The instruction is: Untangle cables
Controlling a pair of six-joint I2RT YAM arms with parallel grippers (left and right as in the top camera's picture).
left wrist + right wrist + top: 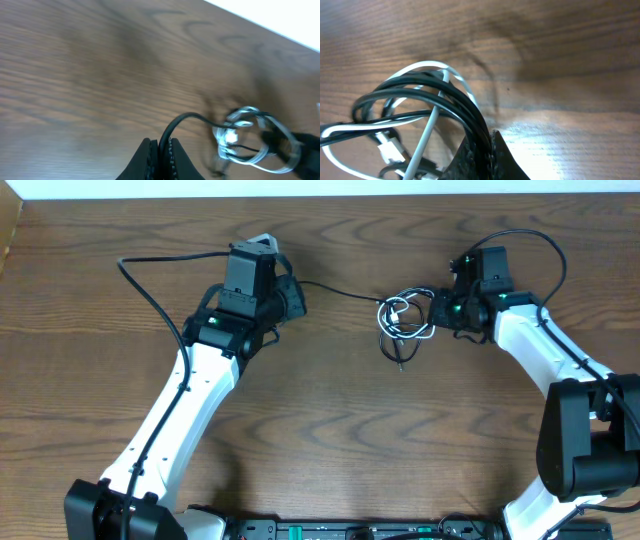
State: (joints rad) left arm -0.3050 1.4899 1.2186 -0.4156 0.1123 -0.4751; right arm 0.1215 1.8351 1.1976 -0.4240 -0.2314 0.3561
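One piece of the black cable [182,120] runs from the bundle [245,135] that my right gripper holds. I should move my left gripper to the left in the overhead view next, then open it.
A tangled bundle of the black cable [392,345] and the white cable [400,310] hangs above the wooden table right of centre. One strand of the black cable [335,291] runs left from it to my left gripper [296,288], which is shut on it; in the left wrist view the strand [182,120] rises between the fingers [161,150], and the blurred bundle [245,135] lies beyond. My right gripper [441,308] is shut on the bundle's right side. In the right wrist view, black loops [455,102] enter the fingers [482,150], with white loops [427,127] and a white plug [390,150] beside them.
The wooden table [330,430] extends toward the front. Thick black arm wires loop behind the left arm [150,290] and the right arm [545,255]. The table's far edge meets a white surface [280,20].
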